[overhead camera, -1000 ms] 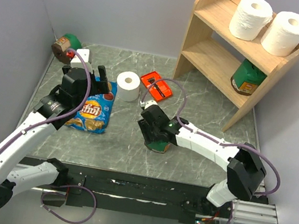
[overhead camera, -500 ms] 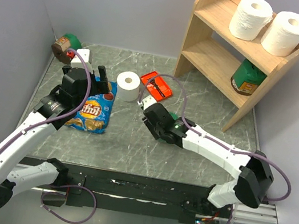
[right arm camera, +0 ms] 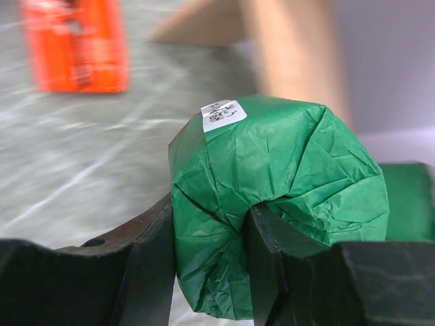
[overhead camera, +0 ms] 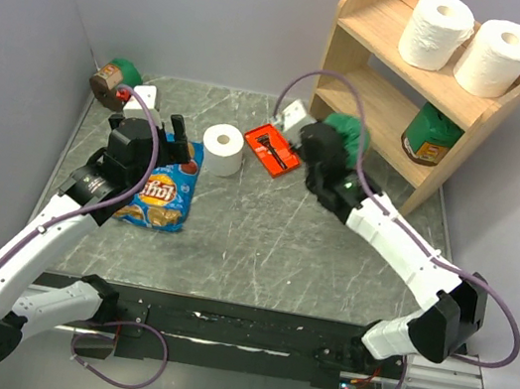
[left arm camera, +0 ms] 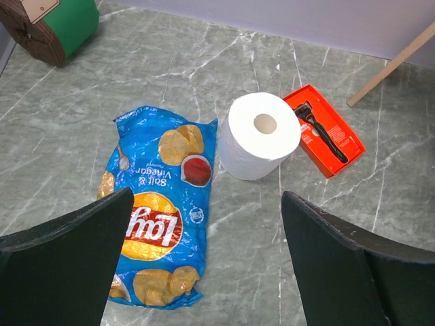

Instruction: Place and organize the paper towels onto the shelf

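The robot should carry the green canister in its right gripper outward and let go of it next to the standing green canister on the lower level of the shelf, because the board there is free.
Two white paper towels (overhead camera: 436, 31) (overhead camera: 497, 58) stand on the top tier of the wooden shelf (overhead camera: 375, 25). A third paper towel (overhead camera: 221, 150) stands on the table; in the left wrist view it (left arm camera: 262, 136) is just ahead of my fingers. My left gripper (overhead camera: 176, 145) (left arm camera: 207, 258) is open and empty above the chip bag. My right gripper (overhead camera: 333, 149) (right arm camera: 207, 251) is shut on a green paper-wrapped canister (overhead camera: 344, 132) (right arm camera: 279, 197), held in the air in front of the shelf's lower tier.
A blue chip bag (overhead camera: 161, 195) (left arm camera: 156, 204) lies left of the table roll. An orange razor box (overhead camera: 271, 148) (left arm camera: 325, 129) lies right of it. A second green canister (overhead camera: 432, 134) stands on the lower tier, a third (overhead camera: 114, 81) (left arm camera: 51, 27) at the back left.
My right arm has lifted the green canister off the middle of the table and carried it up and back-right toward the shelf. The left arm has not moved.
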Robot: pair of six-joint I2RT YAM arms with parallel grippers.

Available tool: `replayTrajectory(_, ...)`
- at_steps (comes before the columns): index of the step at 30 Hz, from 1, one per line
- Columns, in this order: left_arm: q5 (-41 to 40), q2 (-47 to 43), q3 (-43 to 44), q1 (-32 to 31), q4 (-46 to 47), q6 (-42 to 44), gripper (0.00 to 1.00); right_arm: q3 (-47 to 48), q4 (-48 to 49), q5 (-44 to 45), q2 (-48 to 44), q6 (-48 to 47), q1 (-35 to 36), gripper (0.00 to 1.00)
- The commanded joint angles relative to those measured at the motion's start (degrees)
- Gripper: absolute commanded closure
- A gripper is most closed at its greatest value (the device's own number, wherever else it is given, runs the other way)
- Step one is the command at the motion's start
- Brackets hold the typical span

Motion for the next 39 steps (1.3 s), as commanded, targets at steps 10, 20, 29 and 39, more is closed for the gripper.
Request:
replayTrajectory(10, 0.29, -0.92, -0.08, -0.40, 2.00, -0.26, 0.04, 8.12, 17.47, -3.94, 4.31, -18.09, -13.57, 0.59)
replayTrajectory(20, 0.37, -1.01, -0.08, -0.40, 2.09, -0.17, 0.04, 14.63, 16.07, -9.22, 10.99, -19.06, -18.50, 0.57)
replayTrajectory(29, 0.02, -0.92, -0.17, -0.40, 2.09, 0.00, 0.04, 16.30, 14.14, -9.14, 14.07, -18.45, -19.74, 0.55)
replayTrajectory(39, 0.20, -1.27, -0.17, -0.40, 2.17, -0.09, 0.04, 17.01, 12.28, -7.82, 14.16, -17.66, -20.26, 0.54)
